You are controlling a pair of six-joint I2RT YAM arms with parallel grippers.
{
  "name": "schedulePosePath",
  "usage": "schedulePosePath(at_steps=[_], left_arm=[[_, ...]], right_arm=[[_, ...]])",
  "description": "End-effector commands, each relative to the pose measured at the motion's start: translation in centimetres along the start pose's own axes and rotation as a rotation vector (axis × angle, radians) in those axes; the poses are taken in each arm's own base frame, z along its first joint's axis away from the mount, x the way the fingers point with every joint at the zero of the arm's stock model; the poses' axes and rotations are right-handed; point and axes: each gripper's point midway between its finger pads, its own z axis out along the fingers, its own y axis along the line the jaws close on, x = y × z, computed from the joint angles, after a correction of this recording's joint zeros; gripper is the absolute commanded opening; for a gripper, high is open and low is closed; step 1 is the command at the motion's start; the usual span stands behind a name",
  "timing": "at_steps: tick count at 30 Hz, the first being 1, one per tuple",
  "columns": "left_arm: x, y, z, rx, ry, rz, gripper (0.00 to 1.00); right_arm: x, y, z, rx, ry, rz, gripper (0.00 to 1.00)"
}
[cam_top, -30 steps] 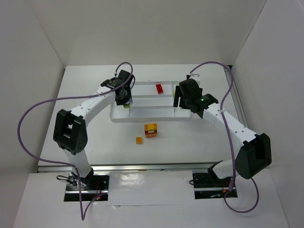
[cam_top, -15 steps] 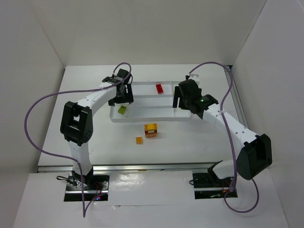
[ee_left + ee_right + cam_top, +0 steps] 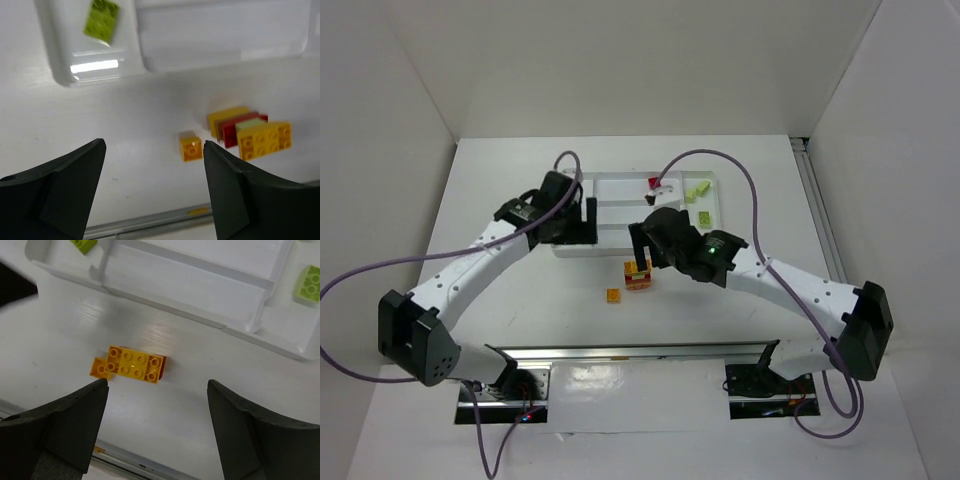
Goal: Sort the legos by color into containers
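Note:
The small orange brick (image 3: 613, 295) sits below, back and to my left gripper's right in the top view, so its fingers should lower around it next.
The white tray (image 3: 615, 195) lies at mid-table. Its compartments hold a red lego (image 3: 653, 183) at the back and three lime green legos (image 3: 695, 190) at the right end. Another lime green lego (image 3: 102, 20) rests in the near-left compartment. In front of the tray stands a stacked orange-red block (image 3: 639, 275) with a small orange brick (image 3: 613, 295) beside it. My left gripper (image 3: 582, 215) hangs open and empty over the tray's left end. My right gripper (image 3: 642, 252) is open and empty just above the stacked block (image 3: 135, 363).
White walls close in the table on three sides. A metal rail (image 3: 640, 352) runs along the near edge, ahead of both arm bases. Purple cables loop off both arms.
The left gripper opened, dropped a lime green lego into the tray's near-left compartment and drew back. The right arm swung from the tray's right end to over the stacked block, opening a little wider.

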Motion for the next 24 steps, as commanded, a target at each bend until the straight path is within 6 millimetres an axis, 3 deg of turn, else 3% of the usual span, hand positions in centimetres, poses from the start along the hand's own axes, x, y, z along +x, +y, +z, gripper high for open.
schedulePosePath(at_steps=[1, 4, 8, 13, 19, 24], left_arm=[[7.7, -2.4, 0.8, 0.084, 0.186, 0.056, 0.9], [11.1, -4.5, 1.6, 0.114, 0.228, 0.054, 0.9], [13.0, -6.4, 2.6, 0.149, 0.225, 0.06, 0.9], [14.0, -6.9, 4.9, 0.177, 0.209, 0.029, 0.87], [15.4, -5.9, 7.4, 0.112, 0.229, 0.041, 0.8], [15.4, -5.3, 8.3, 0.083, 0.198, 0.022, 0.76]], right_arm=[[-2.6, -3.8, -1.8, 0.122, -0.11, 0.139, 0.87], [-3.3, -5.2, -2.3, 0.14, -0.137, 0.199, 0.87], [-3.3, -6.2, -2.2, 0.171, -0.138, 0.219, 0.87], [-3.3, -6.2, -2.1, 0.177, -0.128, 0.214, 0.87], [-2.8, -6.4, -1.7, 0.197, -0.11, 0.202, 0.87], [-3.0, -6.3, -1.5, 0.197, -0.11, 0.202, 0.87]])
